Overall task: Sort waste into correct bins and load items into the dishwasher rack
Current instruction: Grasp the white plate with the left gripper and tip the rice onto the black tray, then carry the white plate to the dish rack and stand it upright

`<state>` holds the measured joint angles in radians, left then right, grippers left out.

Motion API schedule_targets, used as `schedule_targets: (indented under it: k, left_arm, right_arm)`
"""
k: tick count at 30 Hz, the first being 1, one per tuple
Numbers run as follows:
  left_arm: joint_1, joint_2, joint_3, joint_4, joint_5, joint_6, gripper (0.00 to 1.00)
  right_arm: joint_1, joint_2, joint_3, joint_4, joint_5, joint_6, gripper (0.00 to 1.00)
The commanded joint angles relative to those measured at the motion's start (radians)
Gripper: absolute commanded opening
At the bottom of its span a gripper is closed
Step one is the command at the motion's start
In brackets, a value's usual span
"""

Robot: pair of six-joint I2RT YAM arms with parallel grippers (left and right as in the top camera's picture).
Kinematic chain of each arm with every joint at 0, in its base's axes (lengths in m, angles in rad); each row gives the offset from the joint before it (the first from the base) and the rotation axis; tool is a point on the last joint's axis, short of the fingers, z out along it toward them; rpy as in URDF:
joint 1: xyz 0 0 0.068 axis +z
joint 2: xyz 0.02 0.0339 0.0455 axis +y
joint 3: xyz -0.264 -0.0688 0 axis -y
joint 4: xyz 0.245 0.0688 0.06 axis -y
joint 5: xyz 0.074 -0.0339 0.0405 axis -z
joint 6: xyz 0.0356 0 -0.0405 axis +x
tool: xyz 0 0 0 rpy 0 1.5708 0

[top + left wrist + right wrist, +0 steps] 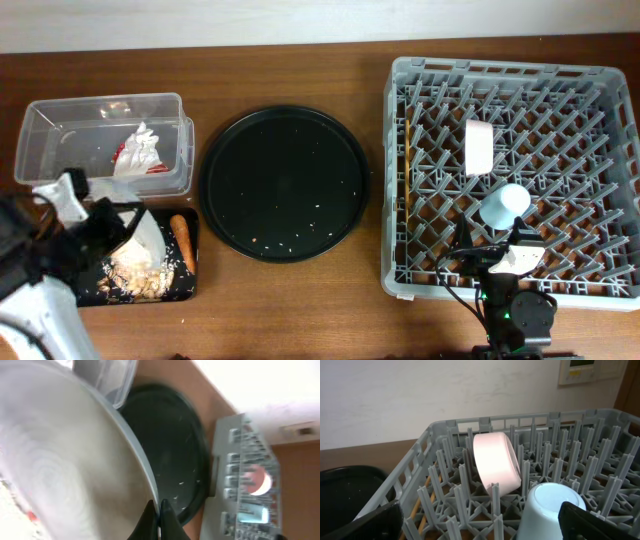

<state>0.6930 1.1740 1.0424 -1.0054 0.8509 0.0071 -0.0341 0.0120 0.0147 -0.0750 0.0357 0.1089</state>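
The plate (146,240) next needs to rise with my left gripper and go to free pegs (430,185) of the rack by the pink bowl, since they're to the gripper's right in the overhead view.
My left gripper (159,515) is shut on the rim of the pale grey-white plate (60,460). It holds the plate (146,240) tilted over the flat black tray (187,291). That tray holds beige food scraps (135,281) and the carrot (183,240). The clear tub (60,125) holds the white tissue (141,148) and the red wrapper (121,153). In the dishwasher rack (600,100) are the pink bowl (495,467) on its side, the upturned light-blue cup (550,510) and the chopsticks (427,510). My right gripper (485,530) is open and empty at the rack's front edge.
The big round black tray (285,180) lies between the bins and the rack, with a few crumbs on it. It also shows in the left wrist view (170,435), with the rack (245,475) beyond it. A white wall stands behind the table.
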Motion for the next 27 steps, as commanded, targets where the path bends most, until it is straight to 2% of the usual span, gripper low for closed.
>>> schedule_targets:
  k: [1,2,4,7,10,11,12,13,14,15,18,20,22,23,24,25,27]
  left_arm:
    - [0.170,-0.053,-0.128,-0.010,0.311,0.140,0.00]
    - [0.241,-0.053,-0.159,-0.020,0.407,0.201,0.00]
    - [0.318,-0.052,-0.190,-0.020,0.449,0.228,0.00]
    - [0.326,-0.053,-0.193,-0.020,0.543,0.292,0.00]
    - [0.286,-0.053,-0.193,-0.021,0.536,0.318,0.00]
    - [0.282,-0.053,-0.193,-0.023,0.394,0.291,0.00]
    - [0.283,-0.053,-0.193,-0.028,0.166,0.117,0.00]
    - [0.283,-0.053,-0.193,-0.026,0.074,0.041,0.00]
    - [0.276,-0.052,-0.193,-0.010,0.309,0.190,0.00]
    - [0.275,-0.053,-0.193,0.004,0.439,0.239,0.00]
    - [0.256,-0.053,-0.193,0.009,0.470,0.283,0.00]
    - [0.153,-0.053,-0.184,0.010,0.474,0.282,0.00]
    - [-0.011,-0.053,-0.140,0.018,0.447,0.274,0.00]
    - [-0.196,-0.053,-0.083,0.142,0.371,0.146,0.00]
    - [-0.327,-0.052,-0.071,0.319,0.363,0.025,0.00]
    - [-0.458,-0.043,-0.071,0.554,0.322,-0.119,0.00]
    - [-0.655,0.010,-0.071,0.893,0.198,-0.313,0.00]
  right_arm:
    - [-0.006,-0.006,-0.009,-0.003,-0.002,0.003,0.98]
    - [-0.006,-0.006,-0.009,-0.003,-0.002,0.003,0.98]
    - [-0.006,-0.006,-0.009,-0.003,-0.002,0.003,0.98]
    - [-0.006,-0.006,-0.009,-0.003,-0.002,0.003,0.98]
    - [-0.006,-0.006,-0.009,-0.003,-0.002,0.003,0.98]
    - [-0.006,-0.006,-0.009,-0.003,-0.002,0.003,0.98]
    - [-0.006,-0.006,-0.009,-0.003,-0.002,0.003,0.98]
    - [-0.006,-0.006,-0.009,-0.003,-0.002,0.003,0.98]
    - [-0.006,-0.006,-0.009,-0.003,-0.002,0.003,0.98]
    - [-0.006,-0.006,-0.009,-0.003,-0.002,0.003,0.98]
    - [-0.006,-0.006,-0.009,-0.003,-0.002,0.003,0.98]
    - [-0.006,-0.006,-0.009,-0.003,-0.002,0.003,0.98]
    - [-0.006,-0.006,-0.009,-0.003,-0.002,0.003,0.98]
    - [-0.006,-0.006,-0.009,-0.003,-0.002,0.003,0.98]
    - [-0.006,-0.006,-0.009,-0.003,-0.002,0.003,0.98]
    - [-0.006,-0.006,-0.009,-0.003,-0.002,0.003,0.98]
    - [-0.006,-0.006,-0.009,-0.003,-0.002,0.003,0.98]
